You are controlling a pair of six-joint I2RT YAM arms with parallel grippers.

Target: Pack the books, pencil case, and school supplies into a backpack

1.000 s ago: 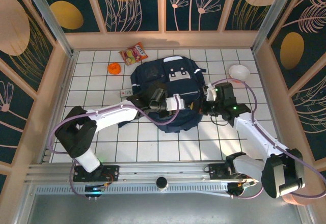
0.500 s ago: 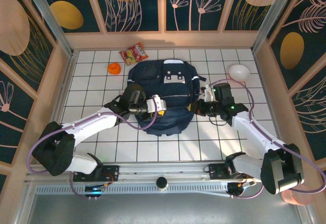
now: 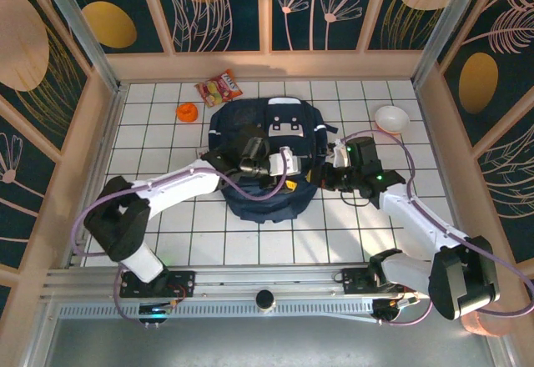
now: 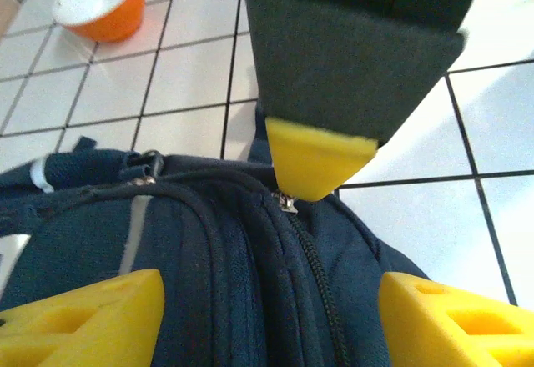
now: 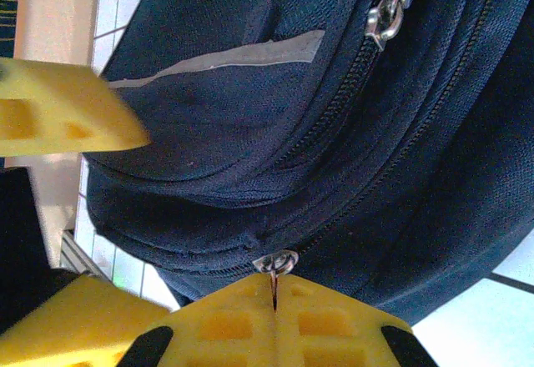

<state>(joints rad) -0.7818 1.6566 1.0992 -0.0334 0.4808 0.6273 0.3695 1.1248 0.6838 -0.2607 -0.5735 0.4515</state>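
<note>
The zipper line continues outward from there, so next my right gripper will draw the zipper pull outward along the backpack's side zipper (image 3: 319, 143) (image 5: 429, 115), toward the white bowl, then release it.
The navy backpack (image 3: 265, 146) lies flat in the middle of the tiled table. My left gripper (image 3: 290, 179) hovers over its right part, open, with its yellow fingers (image 4: 79, 317) spread either side of a zipper line and nothing between them (image 4: 267, 317). My right gripper (image 3: 328, 173) is at the backpack's right edge, shut on a small metal zipper pull (image 5: 276, 263); the pinched tips (image 5: 274, 288) also show in the left wrist view as a yellow wedge (image 4: 319, 157). The books, pencil case and school supplies are out of view.
A red-orange snack packet (image 3: 219, 88) and a small round orange object (image 3: 187, 112) lie behind the backpack on the left. A white bowl (image 3: 391, 118), orange outside (image 4: 98, 8), sits at the back right. Wooden walls ring the table.
My left gripper has opened from shut and swung left, then back right over the backpack. The backpack has shifted slightly. The right gripper keeps its hold in place.
</note>
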